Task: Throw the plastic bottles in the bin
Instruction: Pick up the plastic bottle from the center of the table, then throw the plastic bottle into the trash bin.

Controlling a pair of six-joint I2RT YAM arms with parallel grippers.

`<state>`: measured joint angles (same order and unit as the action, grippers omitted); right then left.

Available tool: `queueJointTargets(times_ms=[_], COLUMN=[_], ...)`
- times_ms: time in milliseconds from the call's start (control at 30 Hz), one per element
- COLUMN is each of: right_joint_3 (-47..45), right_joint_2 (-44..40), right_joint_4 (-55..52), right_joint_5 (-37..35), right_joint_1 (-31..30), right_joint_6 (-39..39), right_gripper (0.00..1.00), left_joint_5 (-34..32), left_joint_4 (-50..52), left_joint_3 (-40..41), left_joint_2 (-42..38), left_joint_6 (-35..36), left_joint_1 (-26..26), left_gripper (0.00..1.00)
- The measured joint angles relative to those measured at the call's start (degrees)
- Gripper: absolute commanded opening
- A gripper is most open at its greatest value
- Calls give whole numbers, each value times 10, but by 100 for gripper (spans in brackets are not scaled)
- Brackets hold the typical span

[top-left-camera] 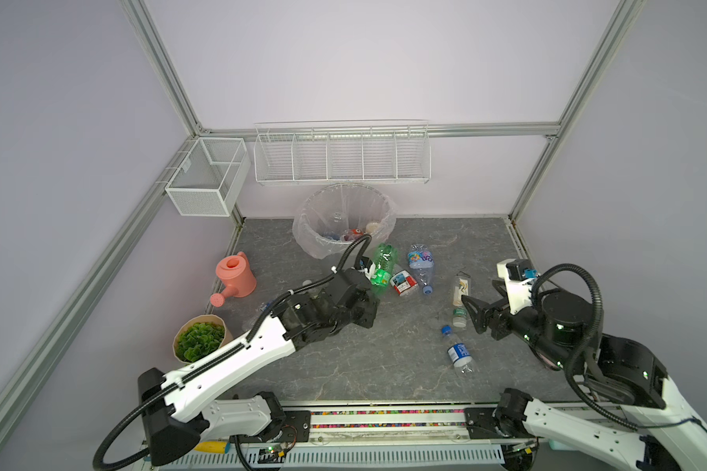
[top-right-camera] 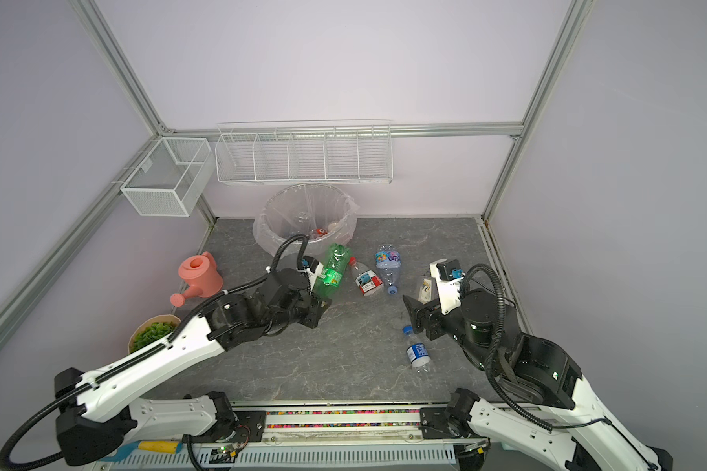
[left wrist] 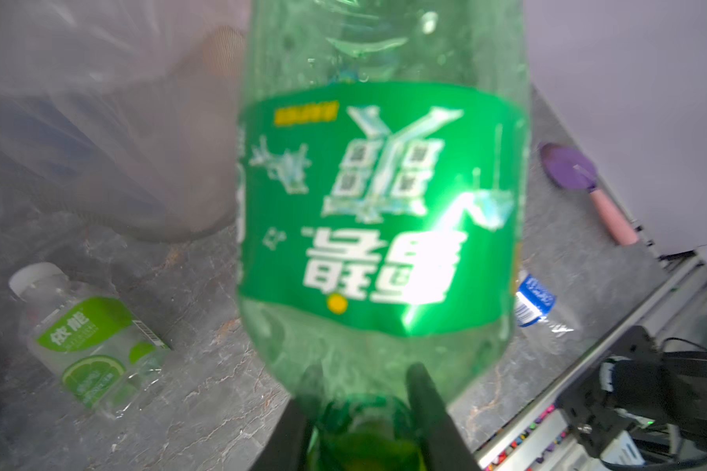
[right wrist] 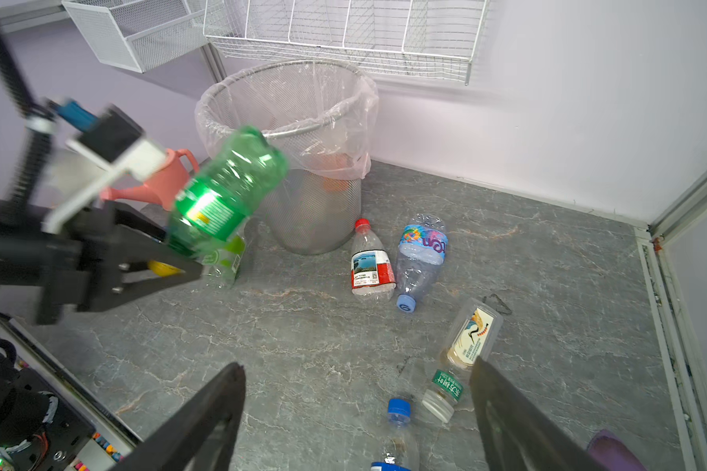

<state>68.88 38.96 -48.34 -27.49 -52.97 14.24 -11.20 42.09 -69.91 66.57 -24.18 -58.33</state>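
My left gripper still holds the green bottle (top-left-camera: 384, 267) before the bin's rim, so it next needs to raise it, move outward over the bin's opening (top-left-camera: 345, 213) and release it.
A green bottle (left wrist: 380, 195) with a green label hangs tilted above the floor, just in front of the bin (top-left-camera: 315, 212), its base toward the rim. My left gripper (left wrist: 366, 379) is shut on its neck; the same bottle (top-left-camera: 384, 267) shows in both top views and the right wrist view. The bin (right wrist: 315, 204) is lined with a clear bag and holds some bottles. My right gripper (right wrist: 356, 367) stands open and empty above a blue-capped bottle (right wrist: 399, 432) and a white-capped tea bottle (right wrist: 466, 346). A red-capped bottle (right wrist: 372, 269) and a crushed blue-labelled bottle (right wrist: 421, 253) lie near the bin.
A lime-labelled bottle (left wrist: 90, 338) lies under the held one. A pink watering can (top-left-camera: 235, 277) and a potted plant (top-left-camera: 199, 340) stand at the left. White wire baskets (top-left-camera: 341, 157) hang on the back wall. A purple scoop (left wrist: 568, 167) lies by the right wall.
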Motion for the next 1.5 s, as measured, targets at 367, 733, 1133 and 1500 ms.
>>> queueJointTargets(times_ms=[367, 733, 1133, 1500], right_joint_3=[0, 0, 0, 0], right_joint_2=[-7, 1, 7, 7], right_joint_4=[-3, -2, -3, -3], right_joint_5=[-12, -11, -7, -5], right_joint_1=[0, 0, 0, 0], right_joint_6=[10, 15, 19, 19], right_gripper=[89, 89, 89, 89], left_joint_5=[-104, -235, -98, 31], left_joint_4=[40, 15, 9, 83], left_joint_3=[-177, -276, -303, -406], left_joint_2=[-114, -119, 16, 233], left_joint_6=[66, 162, 165, 159], left_joint_1=[-10, -10, 223, 316], left_gripper=[0, 0, 0, 55])
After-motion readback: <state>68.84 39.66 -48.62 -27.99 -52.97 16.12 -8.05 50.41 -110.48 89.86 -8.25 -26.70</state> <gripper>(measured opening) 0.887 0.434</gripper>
